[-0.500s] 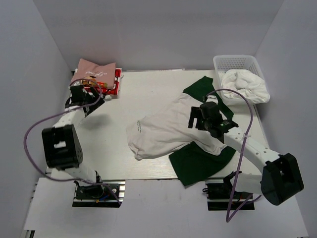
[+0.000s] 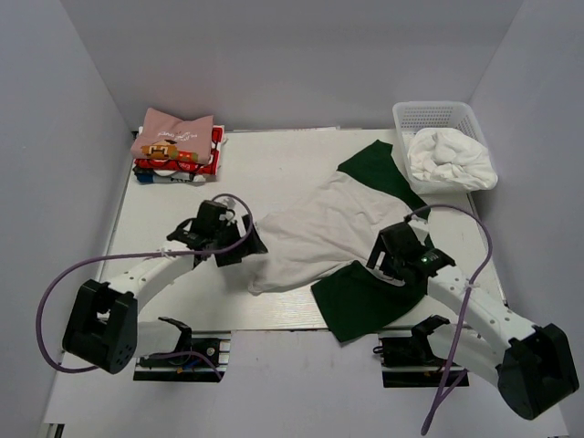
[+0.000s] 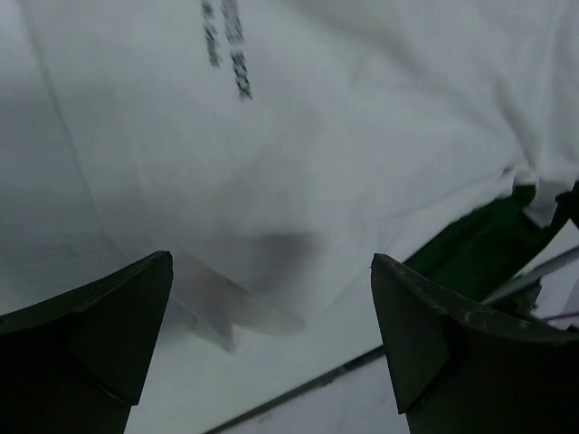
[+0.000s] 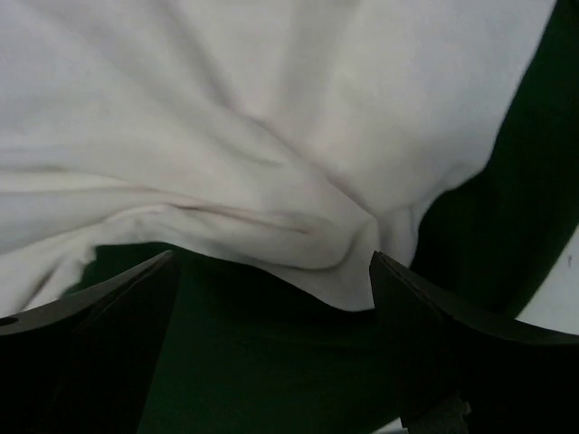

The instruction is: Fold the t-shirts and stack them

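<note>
The near corner of the shirt's white edge still lies below my left gripper's open fingers and closer to my base. My left gripper needs to move back and down onto it next and close.
The off-white t-shirt with dark green sleeves lies crumpled across the table's middle and right. One green sleeve is at the front, the other at the back. My left gripper is open over the shirt's left hem; its wrist view shows white cloth with a small dark print between the open fingers. My right gripper is open over the seam of the front sleeve; its wrist view shows white body cloth above green cloth. A stack of folded shirts, pink on top, sits back left.
A white mesh basket at the back right holds bunched white cloth. The table's front edge runs well in front of the left gripper. Grey walls close in the left, back and right sides.
My left arm has swung from the folded stack at back left to the shirt's left hem. My right arm has pulled back from the shirt's middle to the front sleeve.
</note>
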Motion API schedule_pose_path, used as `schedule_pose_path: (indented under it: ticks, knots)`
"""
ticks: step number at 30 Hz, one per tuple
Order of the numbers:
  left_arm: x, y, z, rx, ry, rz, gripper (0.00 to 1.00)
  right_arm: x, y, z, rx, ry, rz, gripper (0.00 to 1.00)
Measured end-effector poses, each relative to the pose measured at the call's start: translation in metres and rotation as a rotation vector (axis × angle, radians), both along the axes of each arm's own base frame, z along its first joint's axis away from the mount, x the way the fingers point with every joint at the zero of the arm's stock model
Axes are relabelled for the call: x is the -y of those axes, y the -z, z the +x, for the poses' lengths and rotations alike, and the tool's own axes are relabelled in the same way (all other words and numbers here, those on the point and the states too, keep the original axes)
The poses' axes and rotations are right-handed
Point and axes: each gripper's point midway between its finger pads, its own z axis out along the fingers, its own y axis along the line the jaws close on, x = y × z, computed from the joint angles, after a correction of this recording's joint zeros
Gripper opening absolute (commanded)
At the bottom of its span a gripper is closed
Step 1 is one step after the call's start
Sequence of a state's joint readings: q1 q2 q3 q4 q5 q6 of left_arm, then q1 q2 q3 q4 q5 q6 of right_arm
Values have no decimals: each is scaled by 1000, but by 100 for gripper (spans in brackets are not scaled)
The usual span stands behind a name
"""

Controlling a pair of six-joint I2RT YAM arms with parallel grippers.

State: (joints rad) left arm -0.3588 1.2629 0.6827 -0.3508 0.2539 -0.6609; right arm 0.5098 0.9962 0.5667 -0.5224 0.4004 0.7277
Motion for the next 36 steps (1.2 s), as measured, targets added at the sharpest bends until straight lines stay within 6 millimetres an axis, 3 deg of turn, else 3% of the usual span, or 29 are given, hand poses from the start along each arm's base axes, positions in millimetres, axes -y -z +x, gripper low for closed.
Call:
schedule_pose_path:
  ticks: [6,9,10,13,14,16,17,20,24,27,30,33,36]
  knots:
    - [33,14,-63,-115,171,26,100,15,32,-35,-113,45,-15,90]
    - [35,22,-73,-145,190,50,81,17,45,-41,-166,40,-34,90]
    - [35,25,-75,-150,195,62,67,16,46,-39,-167,36,-41,90]
    - [32,41,-77,-181,197,126,56,12,45,-26,-142,18,-50,90]
    - [30,47,-77,-198,195,152,41,10,46,-20,-138,12,-57,90]
    - [26,58,-75,-221,192,204,25,5,46,-7,-136,3,-77,90]
    - [25,59,-73,-229,189,219,2,3,47,1,-137,2,-84,90]
    - [24,60,-57,-208,161,270,0,-8,45,30,-110,-2,-93,90]
    - [14,55,-18,-131,65,377,0,-22,43,69,-82,-10,-114,90]
    - [9,36,17,-45,-17,435,0,-30,37,103,-56,-40,-135,90]
    - [15,0,51,79,-84,421,0,-42,14,138,-1,-103,-145,90]
    - [17,-26,61,154,-111,388,0,-54,-12,147,63,-194,-132,90]
    - [15,-41,61,190,-126,368,0,-66,-32,122,106,-313,-107,90]
